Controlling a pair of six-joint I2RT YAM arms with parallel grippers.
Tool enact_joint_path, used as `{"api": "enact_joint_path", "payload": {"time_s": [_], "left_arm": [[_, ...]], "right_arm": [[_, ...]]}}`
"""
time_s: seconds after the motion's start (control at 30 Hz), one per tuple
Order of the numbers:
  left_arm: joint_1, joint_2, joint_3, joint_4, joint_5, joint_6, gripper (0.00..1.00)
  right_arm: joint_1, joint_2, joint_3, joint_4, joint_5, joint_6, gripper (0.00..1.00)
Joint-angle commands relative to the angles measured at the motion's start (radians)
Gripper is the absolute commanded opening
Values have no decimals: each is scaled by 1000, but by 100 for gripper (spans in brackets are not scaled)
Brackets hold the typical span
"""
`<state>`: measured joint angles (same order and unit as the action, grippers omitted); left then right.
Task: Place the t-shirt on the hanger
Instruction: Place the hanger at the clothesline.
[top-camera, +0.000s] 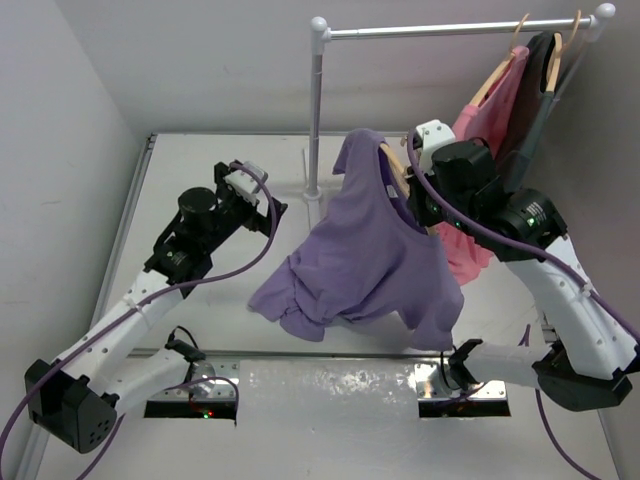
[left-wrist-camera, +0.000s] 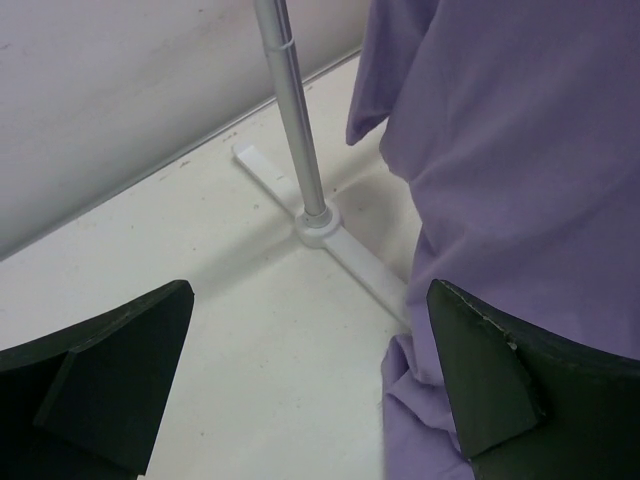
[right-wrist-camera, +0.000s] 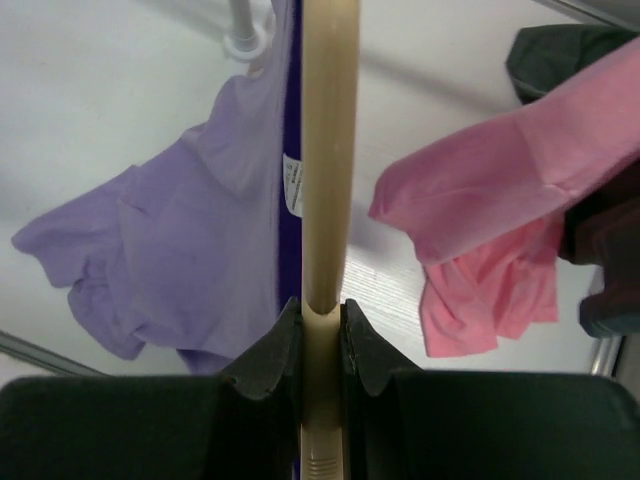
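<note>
The hanger goes up and outward in my right gripper next, onto the bar's bare part beside the pink garment for release, since there is room there.
The lavender t-shirt (top-camera: 360, 250) hangs draped over both arms of the tan wooden hanger (top-camera: 393, 163), its hem bunched on the table. My right gripper (top-camera: 413, 203) is shut on the hanger; in the right wrist view its fingers (right-wrist-camera: 275, 355) clamp the hanger's arm (right-wrist-camera: 328, 150), with the t-shirt (right-wrist-camera: 170, 250) hanging to the left. My left gripper (top-camera: 268, 203) is open and empty, just left of the t-shirt. In the left wrist view it (left-wrist-camera: 308, 292) frames bare table, with the t-shirt (left-wrist-camera: 500, 160) beside its right finger (left-wrist-camera: 480, 370).
A white clothes rack stands behind: upright pole (top-camera: 316, 110), base (left-wrist-camera: 320, 228), top rail (top-camera: 460, 30). A pink garment (top-camera: 490, 100) and a dark grey garment (top-camera: 535, 90) hang on their own hangers at the rail's right end, close behind my right arm.
</note>
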<state>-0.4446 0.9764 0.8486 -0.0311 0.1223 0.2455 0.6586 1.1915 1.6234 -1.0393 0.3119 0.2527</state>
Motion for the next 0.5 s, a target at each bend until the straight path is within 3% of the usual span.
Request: {"api": "enact_joint_path", "payload": {"time_s": [0.0, 0.23, 0.47], "left_arm": [[0, -50, -22, 106, -26, -34, 100], [0, -76, -48, 129, -64, -40, 100], [0, -84, -37, 122, -89, -6, 100]], "right_arm": [[1, 20, 122, -86, 119, 30, 0], [-1, 95, 253, -33, 211, -1, 0], [-2, 213, 302, 174, 274, -99, 0]]}}
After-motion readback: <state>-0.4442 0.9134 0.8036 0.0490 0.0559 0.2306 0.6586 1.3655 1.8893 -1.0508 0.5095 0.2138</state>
